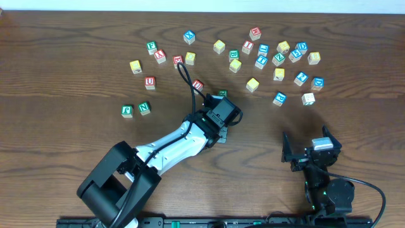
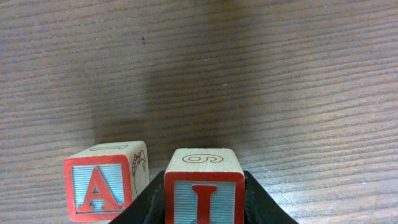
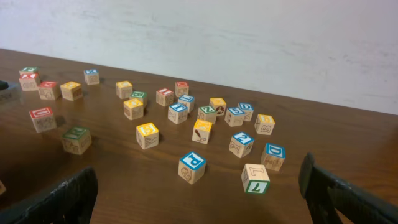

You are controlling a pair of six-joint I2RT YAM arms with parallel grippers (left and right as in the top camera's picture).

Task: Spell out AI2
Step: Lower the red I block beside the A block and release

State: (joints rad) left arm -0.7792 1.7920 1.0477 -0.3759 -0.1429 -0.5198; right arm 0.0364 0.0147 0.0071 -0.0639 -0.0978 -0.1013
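Observation:
I will next move my left gripper down and toward the red A block and release the I block [image 2: 204, 190] on the tabletop beside it, as a gap still separates them.
In the left wrist view my left gripper [image 2: 204, 208] is shut on a red "I" block [image 2: 204, 190], low over the table. A red "A" block [image 2: 106, 182] stands just to its left, with a small gap between them. In the overhead view the left gripper [image 1: 219, 128] is at mid-table, and its wrist hides both blocks. A blue "2" block [image 1: 301, 78] lies in the right-hand cluster; it also shows in the right wrist view [image 3: 241, 144]. My right gripper [image 1: 308, 149] is open and empty near the front edge, in front of that cluster [image 3: 199, 193].
Many letter blocks are scattered across the far half of the table. A blue "P" block [image 3: 192, 167], a green "7" block [image 3: 255, 178] and a blue "D" block [image 3: 273, 156] are nearest the right gripper. Two green blocks [image 1: 136, 109] sit at the left.

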